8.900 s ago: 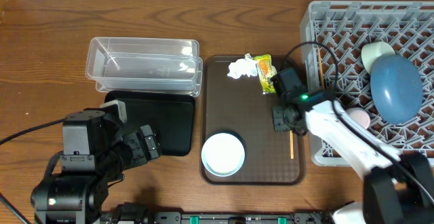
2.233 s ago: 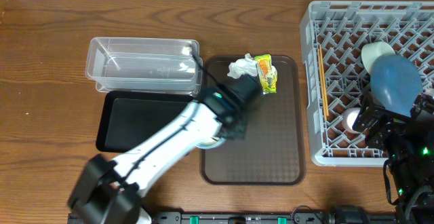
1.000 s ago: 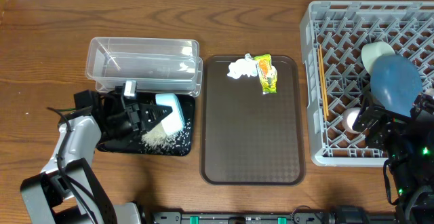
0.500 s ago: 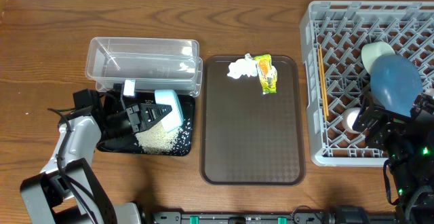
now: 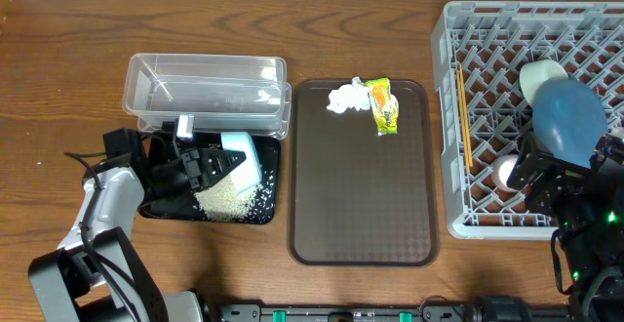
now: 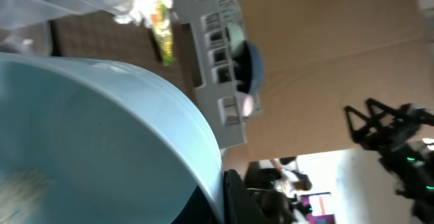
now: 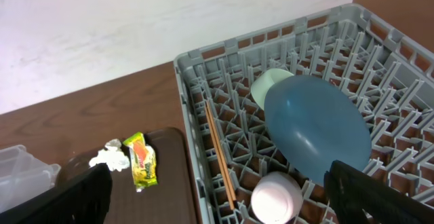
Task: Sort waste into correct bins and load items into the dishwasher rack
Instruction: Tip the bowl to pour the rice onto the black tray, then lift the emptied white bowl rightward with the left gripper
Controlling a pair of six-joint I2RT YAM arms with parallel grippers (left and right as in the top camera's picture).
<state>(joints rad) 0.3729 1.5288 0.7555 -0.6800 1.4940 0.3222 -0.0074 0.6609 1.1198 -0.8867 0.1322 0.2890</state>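
Observation:
The rack's chopstick side (image 5: 470,125) is to the right of the left gripper in the overhead view. The rice (image 5: 226,197) is tipped out, so the robot will lift the bowl across and let go of it there.
My left gripper (image 5: 216,163) is shut on the rim of the pale mint bowl (image 5: 242,159), tipped on its side over the black tray (image 5: 156,210). A heap of rice (image 5: 226,197) lies in that tray. The bowl (image 6: 102,136) fills the left wrist view, its rim pinched in the left gripper (image 6: 220,200). The tissue (image 5: 342,99) and snack wrapper (image 5: 384,105) lie on the brown tray (image 5: 361,205). The rack (image 5: 487,29) holds the blue bowl (image 5: 570,122), a whitish bowl (image 5: 541,71), the pink cup (image 5: 509,171) and chopsticks (image 5: 463,117). My right gripper (image 5: 546,181) hangs open over the rack.
The clear tub (image 5: 205,93) stands just behind the black tray. In the right wrist view the chopsticks (image 7: 220,159) lie along the rack's left side, the cup (image 7: 274,197) below the blue bowl (image 7: 315,129). The rack's rear rows show bare pegs.
My left arm carried the bowl from the brown tray to the black tray and tipped the rice out. Over the last second the bowl barely shifted. The right arm has risen from the brown tray to above the rack.

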